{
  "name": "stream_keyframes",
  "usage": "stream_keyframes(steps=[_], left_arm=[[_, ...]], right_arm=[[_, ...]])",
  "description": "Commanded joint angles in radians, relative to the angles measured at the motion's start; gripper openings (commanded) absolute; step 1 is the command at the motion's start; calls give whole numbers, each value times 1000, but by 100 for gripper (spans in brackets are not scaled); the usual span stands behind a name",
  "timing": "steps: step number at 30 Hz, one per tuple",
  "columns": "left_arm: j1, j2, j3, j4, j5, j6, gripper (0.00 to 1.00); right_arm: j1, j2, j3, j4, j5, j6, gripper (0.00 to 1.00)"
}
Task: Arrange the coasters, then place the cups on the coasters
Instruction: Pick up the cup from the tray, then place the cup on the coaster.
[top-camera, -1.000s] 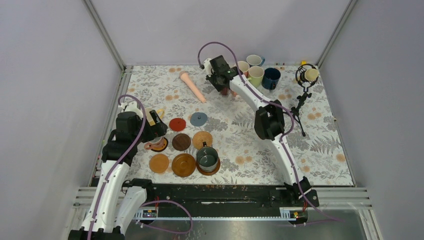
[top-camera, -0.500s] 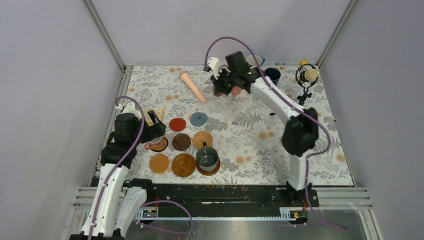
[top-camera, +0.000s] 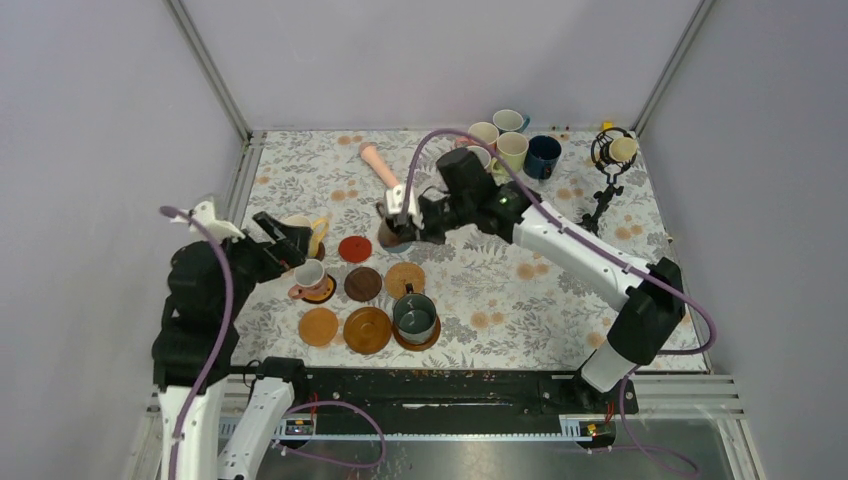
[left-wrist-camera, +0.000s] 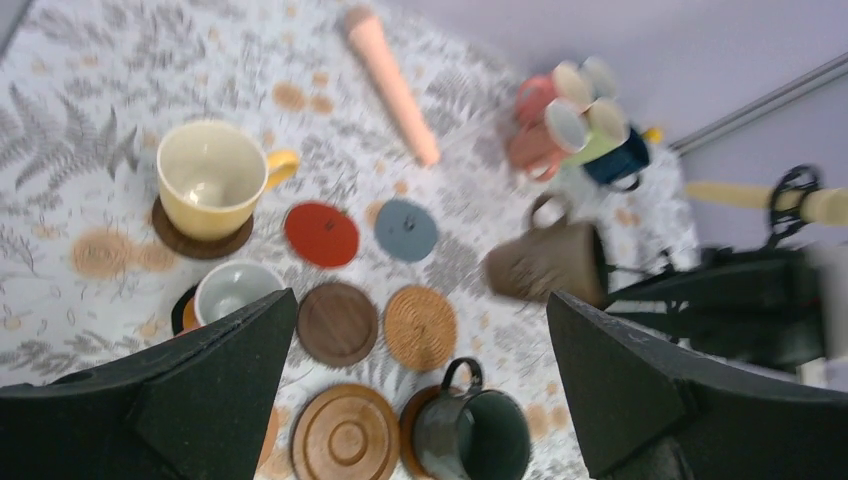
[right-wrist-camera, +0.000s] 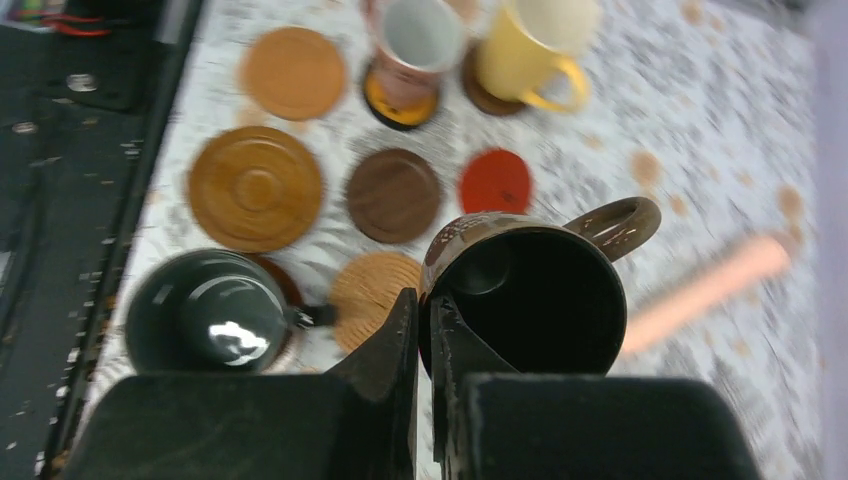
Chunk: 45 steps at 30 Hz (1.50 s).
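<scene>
The cup in my right gripper goes back and down onto the near row's bare end coaster (right-wrist-camera: 293, 74) next, below and to the left in the top view.
My right gripper (right-wrist-camera: 425, 312) is shut on the rim of a brown cup (right-wrist-camera: 535, 295) with a dark inside. It holds the cup (top-camera: 392, 232) in the air over the far row of coasters, beside the red coaster (top-camera: 354, 248). The grey-blue coaster (left-wrist-camera: 405, 229), dark brown coaster (top-camera: 362, 284) and tan woven coaster (top-camera: 404, 280) lie bare. A yellow cup (top-camera: 303, 228), a pink cup (top-camera: 308, 274) and a dark green cup (top-camera: 415, 318) each stand on a coaster. My left gripper (top-camera: 283, 238) hangs open and empty (left-wrist-camera: 420, 390) above the left of the coasters.
Two bare wooden coasters (top-camera: 318, 326) (top-camera: 367, 329) lie in the near row. Several more cups (top-camera: 512, 148) cluster at the back right. A long pink stick (top-camera: 380, 165) lies at the back. A pale yellow stick on a black tripod (top-camera: 610, 150) stands far right.
The right gripper lifted the brown cup from the back cluster and carried it forward and left to the coasters. The left arm drew back from the yellow cup, still open.
</scene>
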<state>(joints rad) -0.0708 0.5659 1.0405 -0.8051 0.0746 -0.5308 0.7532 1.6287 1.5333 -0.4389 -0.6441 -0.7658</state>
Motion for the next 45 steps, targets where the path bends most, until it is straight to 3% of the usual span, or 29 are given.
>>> stream_keyframes(steps=[1,14,21,29,45], left_arm=[[-1,-38,134,-61,-40,-30,99],[-18,-19,410,-185,-149,-50,99],[-19,-17,499,-212,-208,-62,99],[-28,-28,495,-208,-234,-59,99],[-46,-39,465,-198,-254,-55,99]], right_arm=[[115,-49,-2,19,-114,-152,0],[428,241,320,-257,64,-333,0],[466,428,548,-345,99,-315,0],[496,665,851,-513,149,-315,0],[547,751,896,-468,203,-345,0]])
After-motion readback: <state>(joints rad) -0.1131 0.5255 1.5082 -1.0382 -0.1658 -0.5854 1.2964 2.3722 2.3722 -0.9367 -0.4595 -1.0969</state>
